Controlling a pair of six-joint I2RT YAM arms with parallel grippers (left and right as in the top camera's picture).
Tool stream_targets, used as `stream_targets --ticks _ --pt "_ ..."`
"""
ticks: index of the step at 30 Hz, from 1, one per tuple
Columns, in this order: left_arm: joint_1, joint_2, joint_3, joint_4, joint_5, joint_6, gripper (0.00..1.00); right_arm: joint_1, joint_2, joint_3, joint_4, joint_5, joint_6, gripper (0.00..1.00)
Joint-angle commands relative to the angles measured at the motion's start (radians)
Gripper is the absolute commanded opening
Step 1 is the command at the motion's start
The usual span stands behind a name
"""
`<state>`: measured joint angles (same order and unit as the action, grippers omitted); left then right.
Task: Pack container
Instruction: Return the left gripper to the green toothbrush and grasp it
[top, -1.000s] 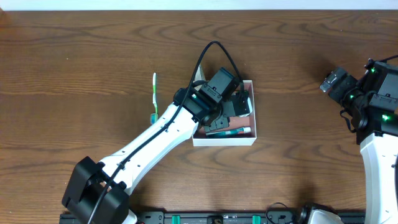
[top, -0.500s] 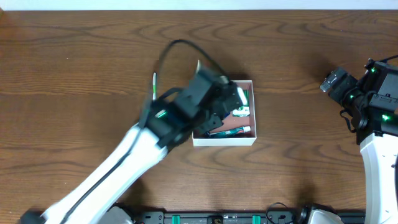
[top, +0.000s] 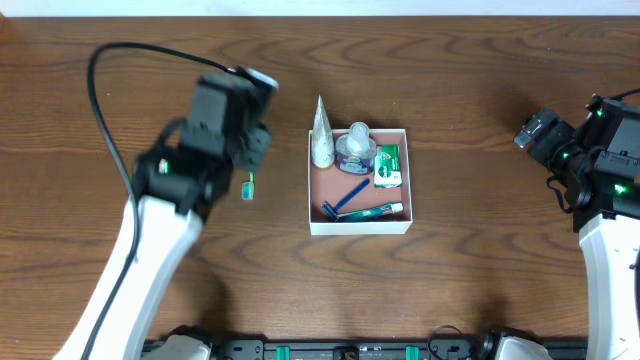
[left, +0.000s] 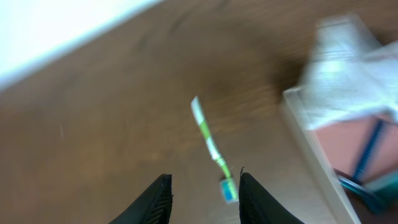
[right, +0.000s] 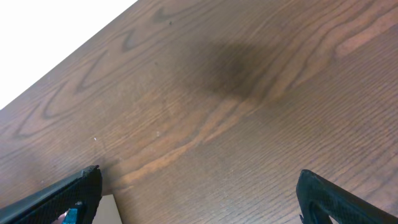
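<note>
My left gripper moves down next, turning in line with the handle, onto the white handle part nearest the toothbrush's (left: 212, 149) head, as that lies slanted below my fingers.
The container (top: 360, 227), a square white-walled box with a pinkish floor, sits mid-table and holds a white tube (top: 321, 138), a round jar (top: 358, 146), a green box (top: 388, 166), a blue razor (top: 349, 196) and a toothpaste tube (top: 376, 211). A green-and-white toothbrush (left: 208, 140) lies on the wood left of the box; overhead only its head end (top: 249, 186) shows. My left gripper (left: 202, 179) hovers over it, motion-blurred (top: 250, 145), jaws apart with nothing between them. My right gripper (top: 540, 130) stands wide open and empty at the far right (right: 199, 186).
The container's white wall (left: 311, 149) rises at the right of the left wrist view. Bare wooden table (top: 480, 80) surrounds everything. A black rail (top: 350, 350) runs along the front edge.
My left arm has swung left from above the container to over the toothbrush, uncovering the box's contents. The right arm has not moved.
</note>
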<state>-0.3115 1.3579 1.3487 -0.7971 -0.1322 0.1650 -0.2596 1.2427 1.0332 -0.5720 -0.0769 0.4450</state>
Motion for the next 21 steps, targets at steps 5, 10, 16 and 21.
stream_targets --ticks 5,10,16,21 --pt "0.131 0.277 -0.011 -0.006 0.137 -0.151 0.36 -0.009 -0.001 0.007 -0.001 0.006 0.014 0.99" --pt "0.143 0.435 -0.011 -0.006 0.151 -0.186 0.36 -0.008 -0.001 0.007 -0.001 0.006 0.014 0.99" --pt "0.143 0.536 -0.011 -0.005 0.151 -0.206 0.36 -0.009 -0.001 0.007 -0.001 0.006 0.014 0.99" --pt "0.143 0.599 -0.011 0.017 0.151 -0.232 0.36 -0.009 -0.001 0.007 0.000 0.006 0.014 0.99"
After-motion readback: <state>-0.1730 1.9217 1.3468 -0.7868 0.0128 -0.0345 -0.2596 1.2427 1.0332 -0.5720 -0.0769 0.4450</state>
